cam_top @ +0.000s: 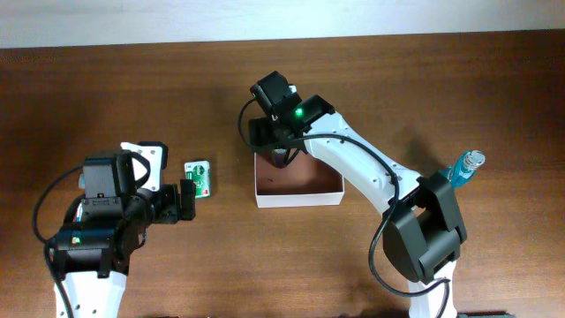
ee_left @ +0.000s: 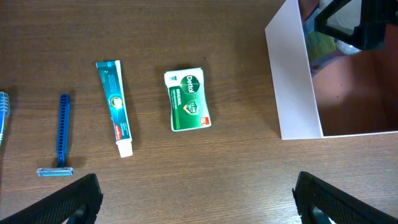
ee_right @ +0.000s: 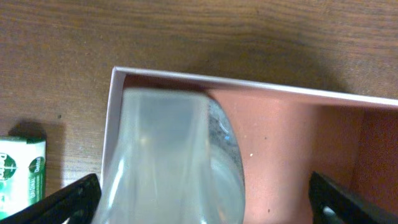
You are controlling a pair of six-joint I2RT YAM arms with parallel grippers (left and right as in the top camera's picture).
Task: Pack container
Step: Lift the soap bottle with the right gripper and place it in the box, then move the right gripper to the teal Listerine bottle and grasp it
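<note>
The blue-liquid bottle's capped top [cam_top: 471, 162] is right of my right gripper in the overhead view, so next I rise off the packed bottle, cross over and lower there.
The container [cam_top: 298, 198], a shallow white-walled box with a brownish-pink floor, sits mid-table; it also shows in the left wrist view [ee_left: 292, 74] and the right wrist view [ee_right: 292, 130]. My right gripper [cam_top: 281, 152] hangs over its far left corner, fingers [ee_right: 202, 202] wide apart. A translucent pale bottle [ee_right: 168, 162] sits between them inside the container, against the left wall. My left gripper [cam_top: 188, 200] is open and empty [ee_left: 199, 205] over bare table, just near of a green Dettol soap packet [cam_top: 199, 177], which also shows in the left wrist view [ee_left: 186, 99].
A toothpaste tube [ee_left: 114, 106] and a blue razor [ee_left: 61, 134] lie left of the soap. A blue item [ee_left: 2, 115] shows at the frame edge. A blue-liquid bottle [cam_top: 465, 168] stands at the right by my right arm's elbow.
</note>
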